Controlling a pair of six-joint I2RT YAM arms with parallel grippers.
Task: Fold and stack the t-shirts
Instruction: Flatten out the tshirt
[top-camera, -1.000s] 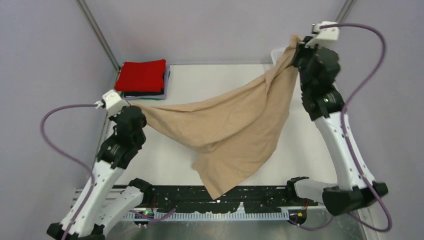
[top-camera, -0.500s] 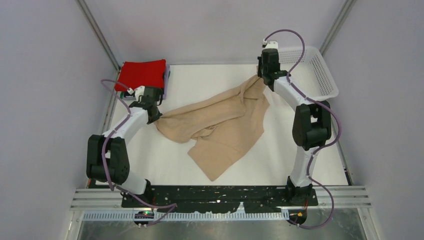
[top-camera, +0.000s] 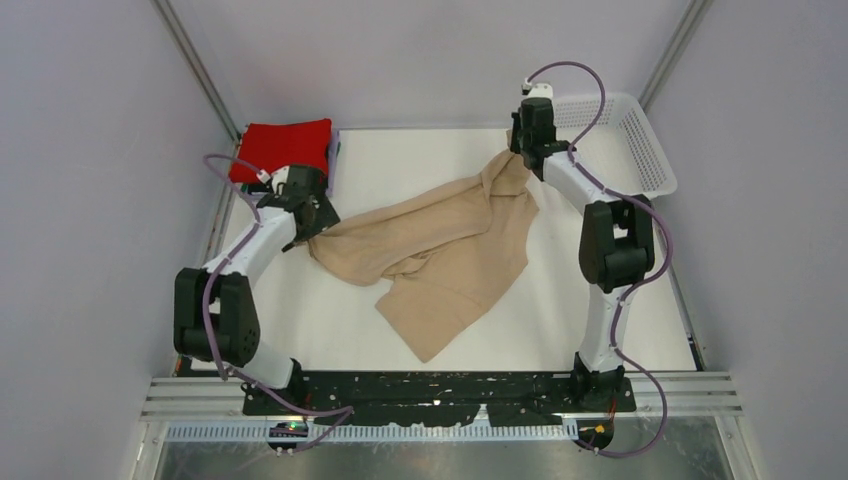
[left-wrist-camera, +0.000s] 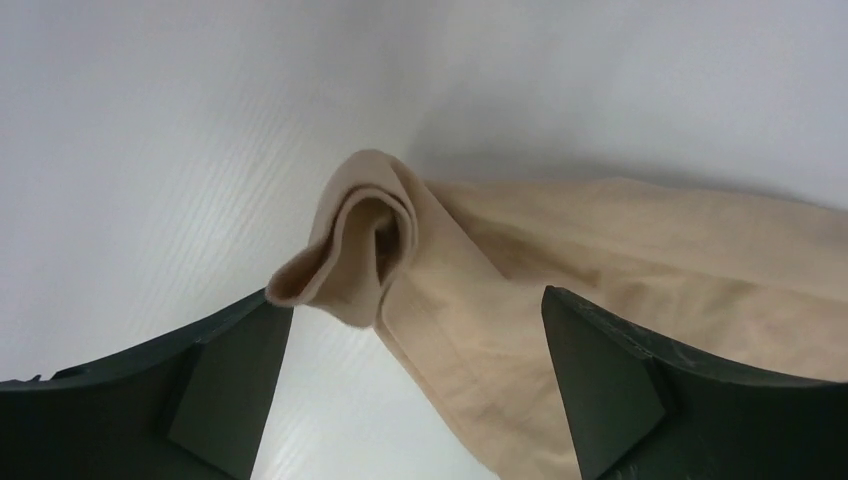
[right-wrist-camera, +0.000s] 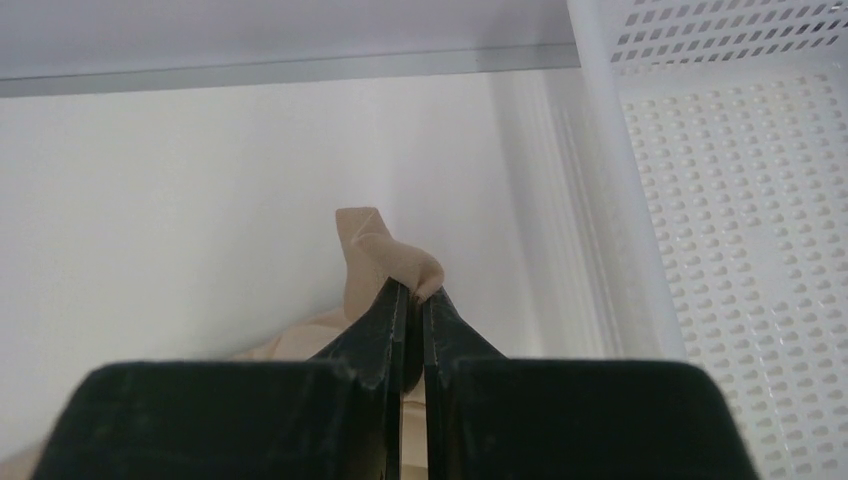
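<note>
My right gripper needs to move slightly back beside the basket and release the beige t-shirt's far corner, as the t-shirt's other end lies loose between my left gripper's fingers.
The beige t-shirt (top-camera: 440, 250) lies crumpled across the middle of the white table, stretched from left to back right. My left gripper (top-camera: 318, 225) stands open at its left end. In the left wrist view the jaws (left-wrist-camera: 415, 300) are wide apart, with a curled shirt corner (left-wrist-camera: 360, 240) lying loose on the table between them. My right gripper (top-camera: 518, 150) is shut on the shirt's far right corner, and the beige cloth (right-wrist-camera: 375, 250) bulges out past its closed fingertips (right-wrist-camera: 412, 292). A stack of folded t-shirts (top-camera: 285, 150), red on top, sits at the back left.
A white mesh basket (top-camera: 640, 150) stands at the back right, right beside my right gripper, and its perforated wall (right-wrist-camera: 740, 200) fills the right of the right wrist view. Grey walls enclose the table on three sides.
Both arms have lowered the shirt from a raised spread down onto the table. The left gripper has since opened and let go of its corner. The right gripper stays shut on its corner.
</note>
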